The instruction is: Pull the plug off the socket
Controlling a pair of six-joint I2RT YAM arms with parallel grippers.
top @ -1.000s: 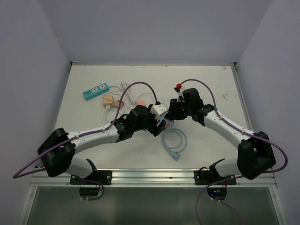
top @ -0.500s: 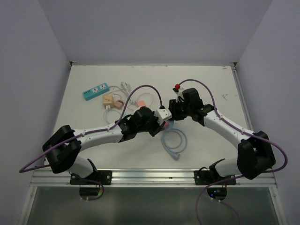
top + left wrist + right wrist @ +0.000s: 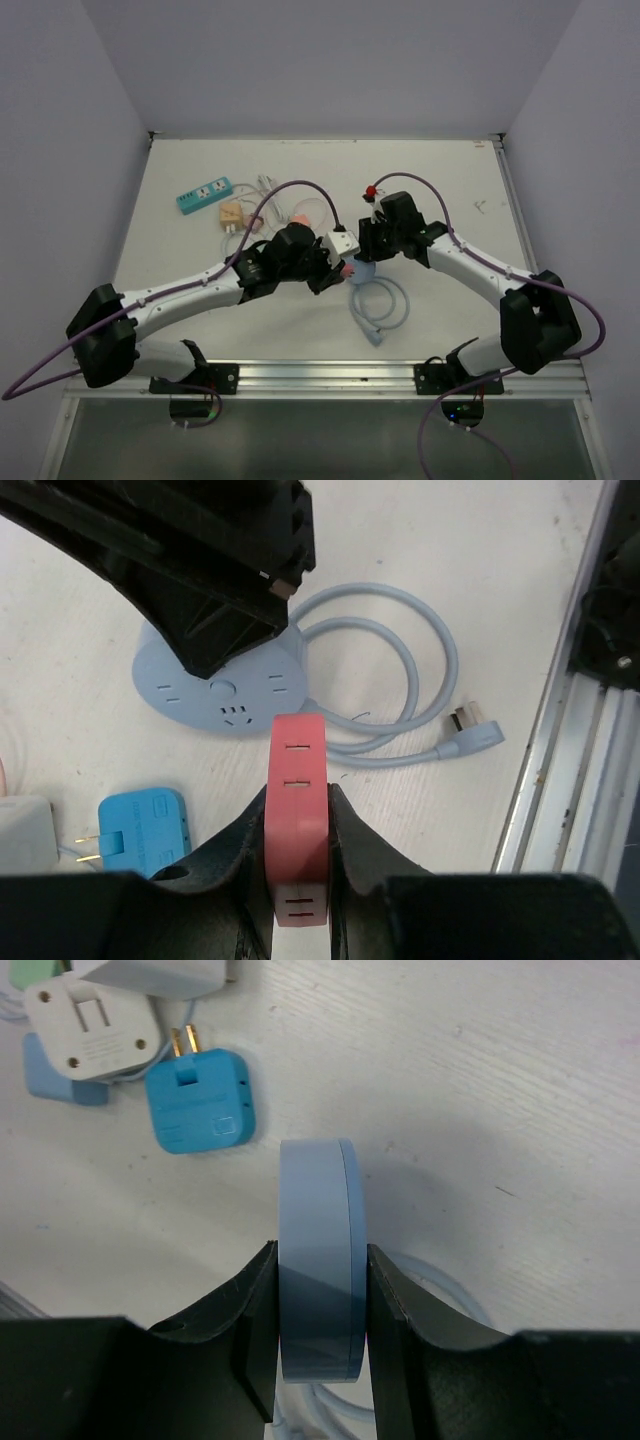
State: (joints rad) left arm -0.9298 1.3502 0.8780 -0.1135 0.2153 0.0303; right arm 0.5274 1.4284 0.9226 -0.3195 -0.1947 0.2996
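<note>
My left gripper will next move down and to the left in the top view to free the plug, because the tabletop beside the adapters is below, that way.
The red plug [image 3: 297, 765] is clamped between the fingers of my left gripper [image 3: 297, 802], which is shut on it. Its far end is clear of the round light-blue socket [image 3: 215, 685]. Its prongs no longer sit in the socket. My right gripper [image 3: 320, 1260] is shut on the socket [image 3: 318, 1200], holding the disc on edge above the table; the plug is hidden behind the disc in this view. From above, both grippers meet at the table's middle, the left gripper [image 3: 340, 262] at the plug [image 3: 347, 268].
The socket's light-blue cable [image 3: 378, 305] coils toward the near edge and ends in a flat plug [image 3: 475, 730]. A blue adapter [image 3: 198, 1105] and a white adapter [image 3: 90, 1030] lie close by. A teal power strip [image 3: 204, 194] and a tan adapter [image 3: 232, 215] sit at the back left.
My left gripper has closed on the red plug, and the left arm has shifted. The right arm has moved slightly left, still gripping the socket.
</note>
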